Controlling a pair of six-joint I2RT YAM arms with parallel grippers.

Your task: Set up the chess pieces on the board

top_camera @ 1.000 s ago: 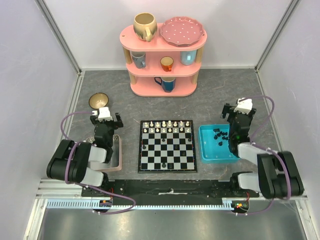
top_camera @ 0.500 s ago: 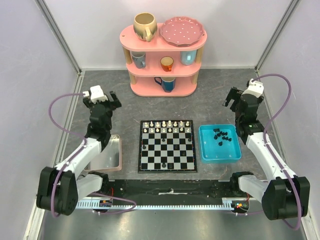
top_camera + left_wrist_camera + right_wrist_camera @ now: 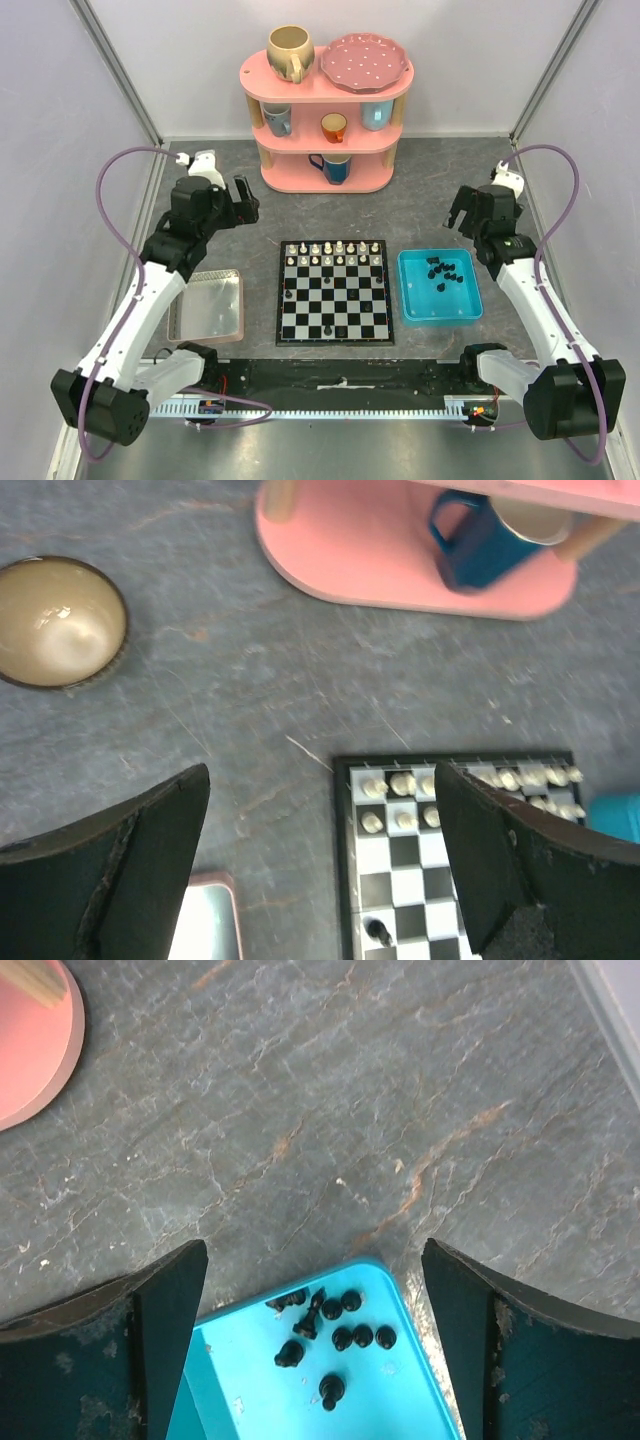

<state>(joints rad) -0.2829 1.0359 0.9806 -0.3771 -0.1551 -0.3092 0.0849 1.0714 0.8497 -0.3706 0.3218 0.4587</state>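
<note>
Next, my right gripper needs to draw back and down onto the head of the tray's nearest black piece (image 3: 441,287), since that piece stands below it and closer to my base.
The board (image 3: 350,296) lies at the table's middle. Cream-white chess pieces (image 3: 333,248) fill its two far rows, and about seven black ones (image 3: 330,329) stand scattered nearer me. More black pieces (image 3: 441,270) lie in the blue tray (image 3: 430,302) to its right. My left gripper (image 3: 240,203) hangs open above the table beyond the board's far-left corner (image 3: 345,765), holding nothing. My right gripper (image 3: 460,222) is open over the blue tray's far edge (image 3: 300,1295), empty, looking down on several black pieces (image 3: 340,1325).
A pink three-tier shelf (image 3: 325,120) with mugs, a plate and a blue mug (image 3: 490,540) stands at the back. A tan bowl (image 3: 60,622) sits at the far left. The pink-rimmed grey tray (image 3: 207,305) lies left of the board. Walls close both sides.
Both arms have risen from their folded pose and reached toward the back. The left one uncovered the pink-rimmed tray; the right one moved off the blue tray's side. Both grippers stayed open.
</note>
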